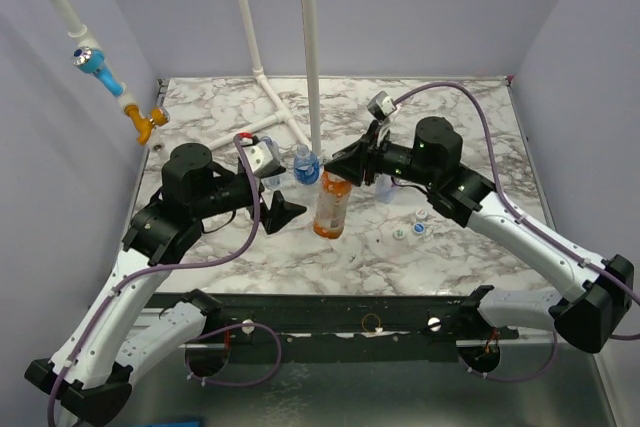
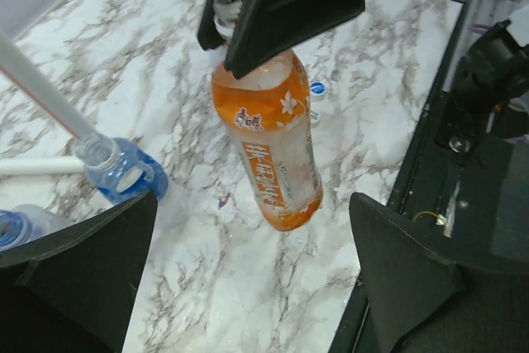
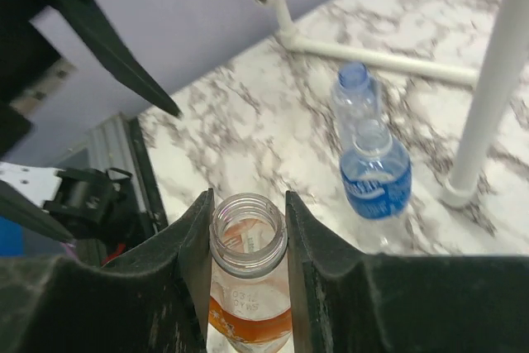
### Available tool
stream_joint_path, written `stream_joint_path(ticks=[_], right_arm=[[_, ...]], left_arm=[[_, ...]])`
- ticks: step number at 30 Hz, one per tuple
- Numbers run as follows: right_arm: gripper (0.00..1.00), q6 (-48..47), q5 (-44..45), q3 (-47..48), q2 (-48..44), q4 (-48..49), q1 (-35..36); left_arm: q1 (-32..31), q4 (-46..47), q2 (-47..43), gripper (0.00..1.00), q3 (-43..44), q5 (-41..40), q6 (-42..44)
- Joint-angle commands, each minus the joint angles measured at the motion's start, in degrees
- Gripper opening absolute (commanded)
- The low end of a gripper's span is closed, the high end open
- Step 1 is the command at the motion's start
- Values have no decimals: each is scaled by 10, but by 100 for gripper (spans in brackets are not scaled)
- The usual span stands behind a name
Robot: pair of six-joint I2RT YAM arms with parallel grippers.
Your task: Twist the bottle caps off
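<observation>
The robot will next lower the orange bottle (image 1: 331,207) with its right gripper, which hangs capless above the marble, until the bottom of the bottle meets the table near the blue bottles.
My right gripper (image 1: 348,169) is shut on the open, capless neck of the orange bottle (image 1: 331,207), which hangs tilted over the middle of the table. In the right wrist view its fingers (image 3: 192,245) clamp the neck of this bottle (image 3: 247,237) from both sides. My left gripper (image 1: 288,209) is open and empty just left of the bottle; in the left wrist view this gripper (image 2: 248,287) sits below the bottle (image 2: 269,150). Two clear blue bottles (image 3: 376,173) (image 3: 354,88) stand behind. Three loose white caps (image 1: 399,233) (image 1: 418,229) (image 1: 421,214) lie to the right.
A white pipe frame (image 1: 312,47) stands on the marble table (image 1: 450,257) behind the bottles, its foot next to a blue bottle (image 1: 306,165). Another blue bottle (image 2: 124,169) shows beside the pipe in the left wrist view. A black rail (image 1: 330,312) edges the front.
</observation>
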Motion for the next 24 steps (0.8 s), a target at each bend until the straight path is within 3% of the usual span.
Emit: stream_joint_path(ticks=[1,7,20,24], right_arm=[[17,-44,80,-31,26,-37,3],[15,-60,132,-74,52,40,3],[15,-63,206,-135,104,165,31],[15,-64,221,-148,104,177,37]], left_arm=[[3,-50,-22,99,13,-123,13],[14,-100,-16,99,32,-201,-32],[39,-168,63,99,77,-253,-73],[49,-172,73,99,82,-237,-78]])
